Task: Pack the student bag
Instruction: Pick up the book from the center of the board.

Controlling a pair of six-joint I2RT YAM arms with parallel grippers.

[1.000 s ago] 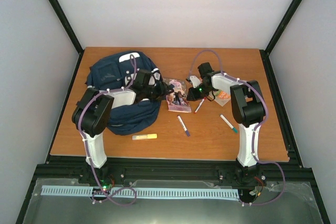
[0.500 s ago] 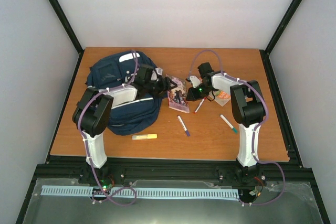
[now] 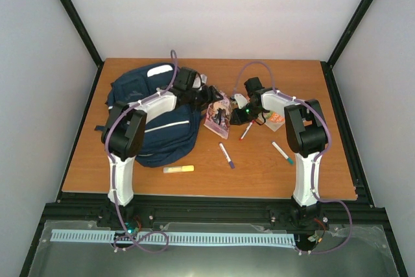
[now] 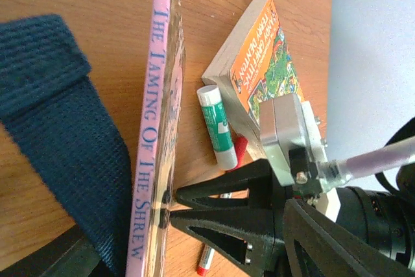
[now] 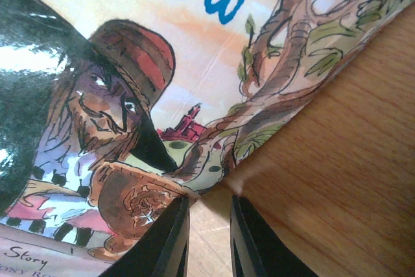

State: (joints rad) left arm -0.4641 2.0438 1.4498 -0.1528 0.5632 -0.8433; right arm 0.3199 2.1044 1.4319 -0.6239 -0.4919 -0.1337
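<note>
The near part of the paperback's spine edge (image 3: 207,120) lies back from there, so the left gripper should next draw back along it, away from the strap between its fingers.
The student bag (image 3: 146,128), a navy backpack, lies at the table's left, and one of its straps (image 4: 58,115) shows in the left wrist view. A thin paperback, "The Taming of the Shrew" (image 3: 218,121), stands tilted up on its edge beside the bag. My left gripper (image 3: 209,98) reaches over the bag. Its jaws are wide open, with the book's spine (image 4: 155,95) and the strap between them. My right gripper (image 5: 207,202) has a narrow gap with only table showing through. Its fingertips (image 4: 172,202) rest against the book's lower edge.
An orange paperback (image 4: 259,63) and a green-and-white glue stick (image 4: 216,124) lie behind the right gripper. A red marker (image 3: 245,131), a purple one (image 3: 226,156), a teal one (image 3: 283,152) and a yellow highlighter (image 3: 178,169) lie on the wood toward the near edge.
My left gripper has moved toward the back end of the book and has opened wider. The book has gone from lying flat to tilted up on its edge.
</note>
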